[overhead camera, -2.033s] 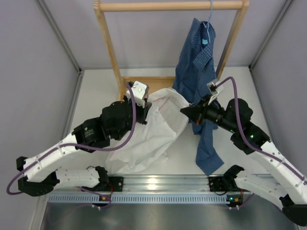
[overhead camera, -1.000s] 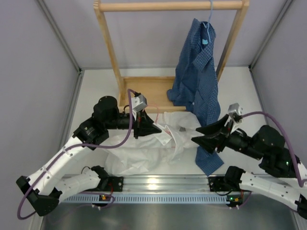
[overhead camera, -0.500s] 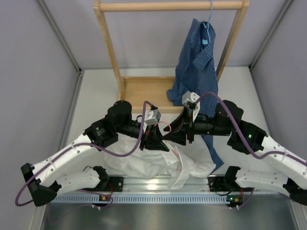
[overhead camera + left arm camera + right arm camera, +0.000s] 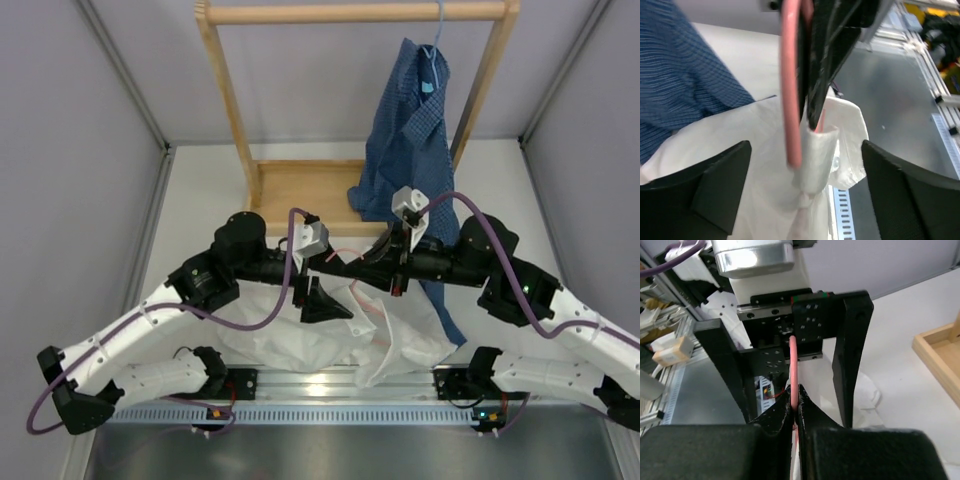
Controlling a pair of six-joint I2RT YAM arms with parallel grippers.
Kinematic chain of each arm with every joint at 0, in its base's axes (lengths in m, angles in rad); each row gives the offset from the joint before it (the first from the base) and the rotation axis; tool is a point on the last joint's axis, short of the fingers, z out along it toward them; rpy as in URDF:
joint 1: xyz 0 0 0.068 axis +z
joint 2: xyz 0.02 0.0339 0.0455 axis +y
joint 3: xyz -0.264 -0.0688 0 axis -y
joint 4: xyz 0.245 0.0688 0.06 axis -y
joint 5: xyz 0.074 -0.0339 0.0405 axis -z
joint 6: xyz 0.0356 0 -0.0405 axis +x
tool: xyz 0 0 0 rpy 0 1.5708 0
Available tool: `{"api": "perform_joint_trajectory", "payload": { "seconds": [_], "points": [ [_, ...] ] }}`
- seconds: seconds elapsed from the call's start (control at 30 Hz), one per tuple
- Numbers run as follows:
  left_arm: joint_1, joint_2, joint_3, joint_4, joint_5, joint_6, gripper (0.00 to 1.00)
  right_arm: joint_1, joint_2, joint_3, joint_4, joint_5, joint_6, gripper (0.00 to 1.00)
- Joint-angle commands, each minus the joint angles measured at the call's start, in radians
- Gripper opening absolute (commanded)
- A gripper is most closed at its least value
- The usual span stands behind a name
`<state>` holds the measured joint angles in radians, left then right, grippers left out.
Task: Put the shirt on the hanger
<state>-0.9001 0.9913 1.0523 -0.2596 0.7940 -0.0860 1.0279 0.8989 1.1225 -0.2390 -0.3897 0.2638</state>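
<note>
The white shirt's cloth is below my left gripper and to its left in the top view. My left gripper will move down onto it, away from the hanger.
The white shirt lies crumpled on the table under both grippers. A fold of it hangs around the pink wire of the hanger, just below the tips of my right gripper. My right gripper is shut on the hanger, and the wire runs straight out from between its fingers. My left gripper faces it, open wide. Its two black fingers stand on either side of the wire and the cloth without touching them.
A dark blue checked shirt hangs on a light blue hanger from the wooden rack, reaching the table at the right. The rack's wooden base lies behind the grippers. Grey walls close in both sides.
My left gripper has opened and let go of the hanger. My right gripper has shut on the pink wire. Both stay close together above the shirt.
</note>
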Motion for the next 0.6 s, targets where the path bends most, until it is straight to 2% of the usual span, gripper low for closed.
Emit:
{"api": "perform_joint_trajectory", "payload": {
  "seconds": [0.0,0.03,0.1,0.13,0.17,0.2,0.3,0.33,0.37,0.4,0.47,0.57],
  "points": [
    [-0.002,-0.068,0.052,0.030,-0.227,0.011,0.98,0.011,-0.069,-0.001,0.073,0.141,0.000,0.00],
    [-0.002,-0.091,0.061,0.016,-0.359,0.011,0.98,0.011,-0.084,0.000,0.048,0.165,-0.001,0.00],
    [-0.002,-0.121,0.072,-0.030,-0.526,0.002,0.98,0.011,-0.100,0.002,0.020,0.237,-0.012,0.00],
    [-0.002,-0.166,0.069,-0.044,-0.706,-0.027,0.98,0.011,-0.112,0.002,-0.002,0.255,-0.017,0.00],
    [-0.002,-0.193,0.061,-0.055,-0.787,-0.044,0.98,0.009,-0.117,0.002,-0.011,0.270,-0.020,0.00],
    [-0.002,-0.254,0.036,-0.079,-0.943,-0.090,0.98,0.011,-0.129,0.005,-0.020,0.300,-0.020,0.00],
    [-0.002,-0.359,-0.047,-0.166,-1.174,-0.219,0.98,0.011,-0.143,0.028,-0.045,0.359,-0.024,0.00],
    [-0.002,-0.426,-0.073,-0.194,-1.240,-0.323,0.98,0.011,-0.141,0.042,-0.060,0.370,-0.032,0.00],
    [-0.002,-0.462,-0.106,-0.216,-1.289,-0.363,0.98,0.011,-0.140,0.074,-0.097,0.379,-0.037,0.00],
    [-0.002,-0.526,-0.173,-0.225,-1.277,-0.401,0.98,0.011,-0.137,0.092,-0.114,0.387,-0.050,0.00],
    [-0.002,-0.581,-0.234,-0.224,-1.216,-0.423,0.98,0.011,-0.124,0.141,-0.155,0.413,-0.064,0.00],
    [0.000,-0.663,-0.339,-0.162,-1.153,-0.413,0.98,0.011,-0.112,0.207,-0.197,0.364,-0.090,0.00]
  ]
}}
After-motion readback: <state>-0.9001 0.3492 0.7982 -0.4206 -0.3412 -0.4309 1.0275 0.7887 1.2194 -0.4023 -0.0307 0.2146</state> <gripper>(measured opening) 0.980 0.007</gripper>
